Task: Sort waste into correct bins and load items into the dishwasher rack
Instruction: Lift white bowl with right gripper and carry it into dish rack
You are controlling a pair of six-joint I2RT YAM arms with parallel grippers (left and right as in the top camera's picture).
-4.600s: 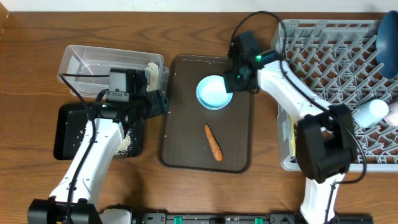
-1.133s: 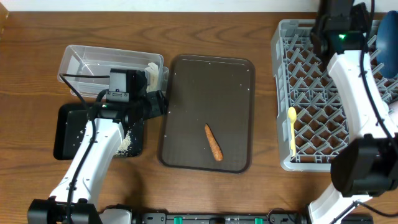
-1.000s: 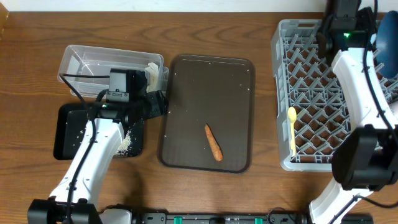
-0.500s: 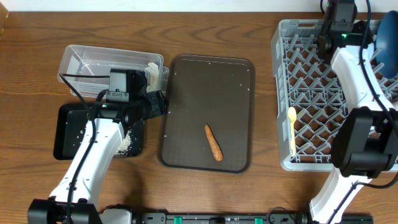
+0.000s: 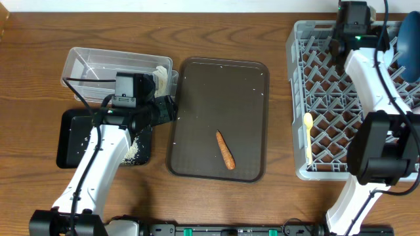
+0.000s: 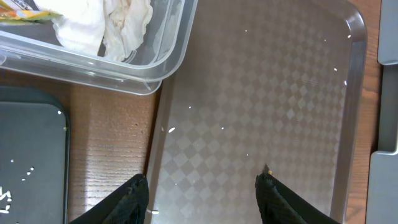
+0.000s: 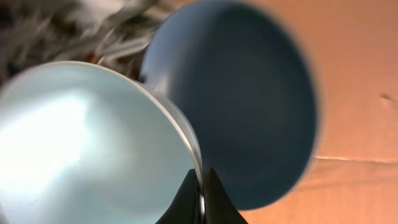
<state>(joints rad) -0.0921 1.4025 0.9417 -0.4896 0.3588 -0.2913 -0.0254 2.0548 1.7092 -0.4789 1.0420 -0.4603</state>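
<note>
The robot will next move its right gripper to the left in the overhead view and down onto the rack's empty wires, clear of the plate, to release the bowl (image 7: pixel 81 143).
In the right wrist view my right gripper (image 7: pixel 201 186) is shut on the rim of the pale blue bowl (image 7: pixel 81 143), held next to the dark blue plate (image 7: pixel 249 93). Overhead, the right wrist (image 5: pixel 354 19) is over the far edge of the grey rack (image 5: pixel 328 85); the plate (image 5: pixel 410 36) stands at the rack's far right and the bowl is partly visible beside the gripper. The pale yellow spoon (image 5: pixel 308 134) lies in the rack. My left gripper (image 6: pixel 202 186) is open and empty over the left edge of the brown tray (image 6: pixel 280 93). The carrot piece (image 5: pixel 226 149) lies on that tray. The cups are hidden.
The clear tub (image 5: pixel 85 65) holds white tissue (image 6: pixel 118 25) and the yellow-green wrapper (image 6: pixel 25 7). The black tray (image 5: pixel 72 131) in front of it holds rice grains (image 5: pixel 134 151). A few grains dot the brown tray (image 5: pixel 249 85).
My right arm carried the bowl from the brown tray to the rack's far edge, then shifted slightly to the left. The left arm has not moved.
</note>
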